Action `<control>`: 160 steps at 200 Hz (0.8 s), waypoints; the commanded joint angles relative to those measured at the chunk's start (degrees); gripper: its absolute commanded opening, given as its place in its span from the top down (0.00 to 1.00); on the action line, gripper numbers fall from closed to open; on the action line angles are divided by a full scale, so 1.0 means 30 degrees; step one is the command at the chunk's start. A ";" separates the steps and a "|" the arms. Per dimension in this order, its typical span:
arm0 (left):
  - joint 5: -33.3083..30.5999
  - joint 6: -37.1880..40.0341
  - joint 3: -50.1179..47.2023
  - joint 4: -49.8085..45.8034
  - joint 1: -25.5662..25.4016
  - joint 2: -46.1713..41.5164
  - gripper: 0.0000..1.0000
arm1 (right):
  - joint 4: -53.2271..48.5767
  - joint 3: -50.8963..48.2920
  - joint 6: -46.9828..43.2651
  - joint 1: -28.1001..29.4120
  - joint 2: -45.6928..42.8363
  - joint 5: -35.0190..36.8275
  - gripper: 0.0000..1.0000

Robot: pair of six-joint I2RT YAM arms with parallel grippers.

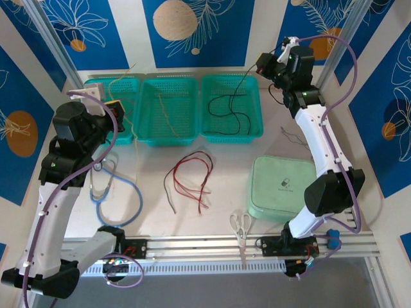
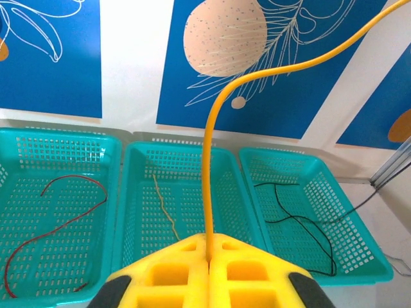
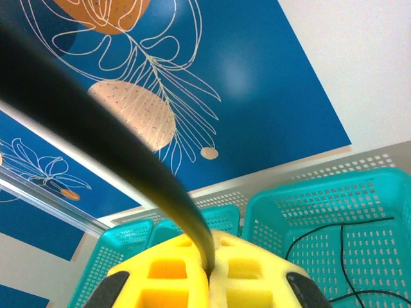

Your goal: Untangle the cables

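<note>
I will next tip my right gripper's fingers downward and lower them inside the basket to let go of the black cable (image 3: 128, 154). The basket where the cable already trails is below.
My left gripper (image 1: 114, 110) hangs over the left teal basket (image 1: 125, 79), shut on a yellow cable (image 2: 209, 160). That cable rises from between the closed yellow jaws (image 2: 209, 256) and curves off to the upper right. My right gripper (image 1: 266, 67) is raised behind the right basket (image 1: 232, 136), shut (image 3: 209, 273) on a black cable (image 3: 128, 154) that trails down into that basket (image 1: 234, 96). Loose red cables (image 1: 189, 176) lie looped on the table's middle. A red wire (image 2: 64, 212), a tan wire (image 2: 164, 208) and black wire (image 2: 302, 221) lie in the left, middle and right baskets.
The middle basket (image 1: 168, 141) stands between the other two along the back wall. A blue-tubed stethoscope (image 1: 115, 192) lies by the left arm. A pale green box (image 1: 282, 186) and scissors (image 1: 241, 224) sit at the front right, and thin dark wires (image 1: 292, 135) lie near the right arm.
</note>
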 commanded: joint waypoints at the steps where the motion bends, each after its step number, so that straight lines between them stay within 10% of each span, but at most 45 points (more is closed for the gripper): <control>1: 0.0364 -0.0512 -0.0015 0.0910 0.0183 -0.0317 1.00 | -0.0091 0.0794 -0.0372 0.0366 0.0730 0.0262 1.00; 160: 0.3599 -0.1800 0.0751 0.2914 0.0097 0.0259 1.00 | -1.2619 1.0875 -0.3708 0.2505 1.5247 0.2702 0.98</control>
